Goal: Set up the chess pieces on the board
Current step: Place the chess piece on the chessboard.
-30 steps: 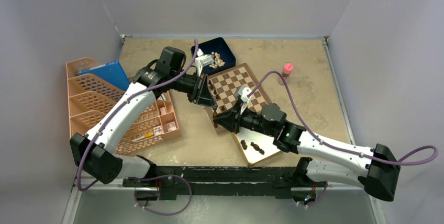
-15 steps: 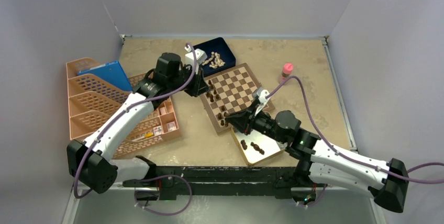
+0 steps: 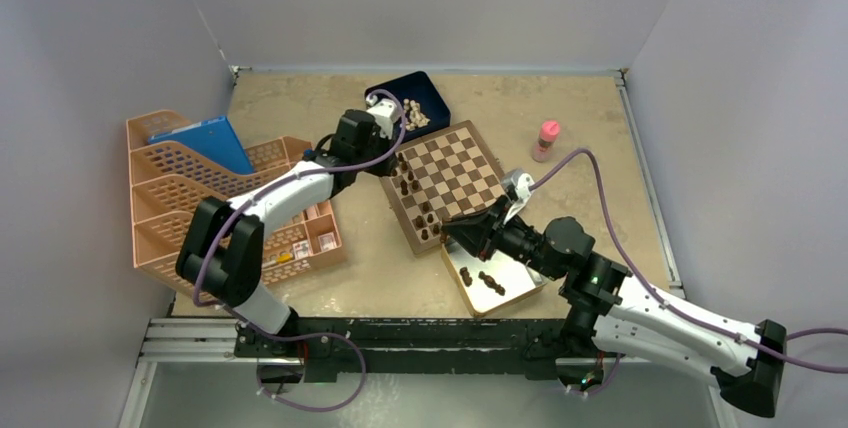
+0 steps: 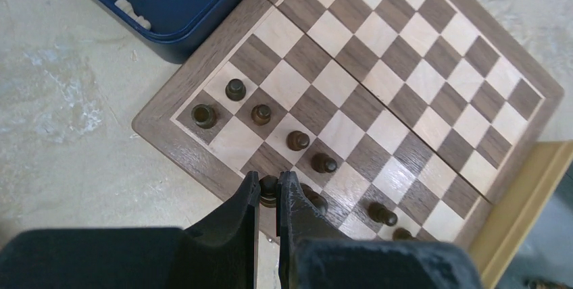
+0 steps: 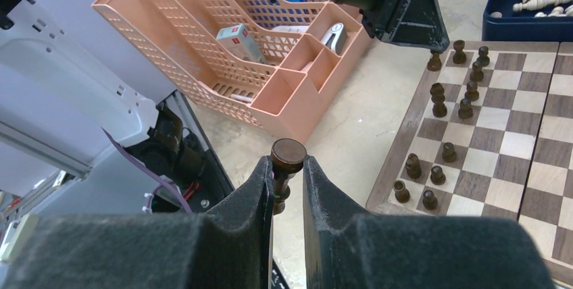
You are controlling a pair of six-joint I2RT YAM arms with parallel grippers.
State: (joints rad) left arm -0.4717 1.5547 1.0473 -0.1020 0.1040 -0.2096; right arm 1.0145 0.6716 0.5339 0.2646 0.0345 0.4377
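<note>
I will next move my left gripper down onto the dark square in the outer row (image 4: 265,160) and release the dark piece there, because that square is still empty.
The board (image 3: 450,176) lies mid-table, with several dark chess pieces (image 3: 426,216) in two rows along its left edge. My left gripper (image 3: 392,170) is over that edge. In the left wrist view my left gripper (image 4: 269,184) is shut on a dark piece (image 4: 269,192), low over the board (image 4: 399,80), in the outer row next to other pieces (image 4: 297,141). My right gripper (image 3: 450,228) hangs off the board's near corner. In the right wrist view it (image 5: 288,167) is shut on a dark piece (image 5: 288,156), round base towards the camera, above bare table left of the board (image 5: 513,147).
A pale square tin (image 3: 510,293) with a few dark pieces (image 3: 490,281) sits at the board's near side. A dark blue box (image 3: 430,96) of cream pieces sits behind the board. A pink mesh organizer (image 3: 190,193) stands at left and a pink-capped bottle (image 3: 548,135) at right.
My left arm has folded and swung its gripper to the board's left edge. My right arm has drawn back to the right and nearer, still holding its piece.
</note>
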